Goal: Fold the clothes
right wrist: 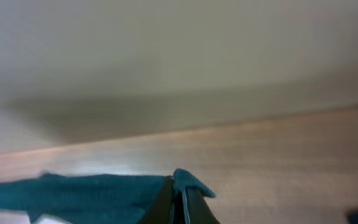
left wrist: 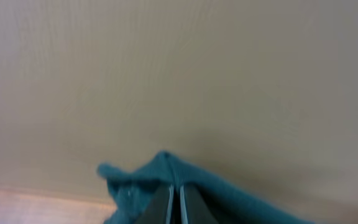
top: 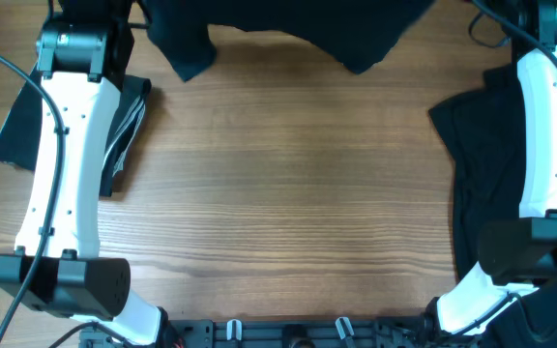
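Observation:
My right gripper should next move back and down, then release the garment's corner on top of the garment's own far part beside the loose pile, which is below and behind the gripper.
One dark garment [top: 288, 29] hangs spread across the far edge of the table in the overhead view; its upper part is cut off by the frame. My left gripper [left wrist: 179, 198] is shut on a corner of this cloth [left wrist: 160, 171], which looks blue-green in the left wrist view. My right gripper [right wrist: 180, 198] is shut on another corner of the cloth [right wrist: 73, 193], which trails off to the left. Both arms reach to the far side, and their fingers are out of the overhead view.
A folded stack of dark clothes with pale grey edges [top: 124, 126] lies at the left, partly under my left arm [top: 66, 174]. A loose pile of dark clothes [top: 482, 164] lies at the right under my right arm [top: 544, 135]. The wooden table [top: 288, 193] shows between them.

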You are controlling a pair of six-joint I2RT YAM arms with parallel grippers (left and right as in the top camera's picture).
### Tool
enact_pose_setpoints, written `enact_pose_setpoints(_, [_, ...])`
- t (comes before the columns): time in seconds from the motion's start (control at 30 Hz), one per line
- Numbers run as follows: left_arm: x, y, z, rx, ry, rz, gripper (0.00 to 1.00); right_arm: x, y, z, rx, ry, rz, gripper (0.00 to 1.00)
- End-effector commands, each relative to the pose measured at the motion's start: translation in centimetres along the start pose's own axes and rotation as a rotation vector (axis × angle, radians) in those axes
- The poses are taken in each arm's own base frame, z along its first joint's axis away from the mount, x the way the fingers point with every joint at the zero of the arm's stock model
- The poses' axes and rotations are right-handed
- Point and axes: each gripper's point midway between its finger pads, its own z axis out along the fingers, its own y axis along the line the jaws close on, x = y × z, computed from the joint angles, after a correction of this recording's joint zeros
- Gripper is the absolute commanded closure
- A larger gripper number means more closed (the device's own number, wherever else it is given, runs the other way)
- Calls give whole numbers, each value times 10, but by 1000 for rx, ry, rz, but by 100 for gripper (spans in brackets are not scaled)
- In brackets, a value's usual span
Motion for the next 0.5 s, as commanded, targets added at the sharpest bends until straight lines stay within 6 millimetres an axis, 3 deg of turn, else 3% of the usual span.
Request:
enact_pose_setpoints(0.0, [53, 11, -13, -22, 244, 27, 96, 19, -19, -17, 120, 91, -45, 96])
enact_pose_setpoints(0.13, [154, 4, -61, 51, 711, -25, 96, 95, -36, -30, 193, 396, -24, 96])
enact_pose_setpoints(0.27, [225, 7, -105, 40, 1020, -64, 96, 170, -52, -55, 268, 700, 8, 96])
enact_pose_setpoints(0.4, [291, 0, -145, 55, 1276, -90, 96, 229, -64, -76, 332, 936, 37, 96])
enact_pose_setpoints(0.47, [335, -1, -180, 33, 1452, -65, 96, 260, -84, -91, 475, 1043, 78, 96])
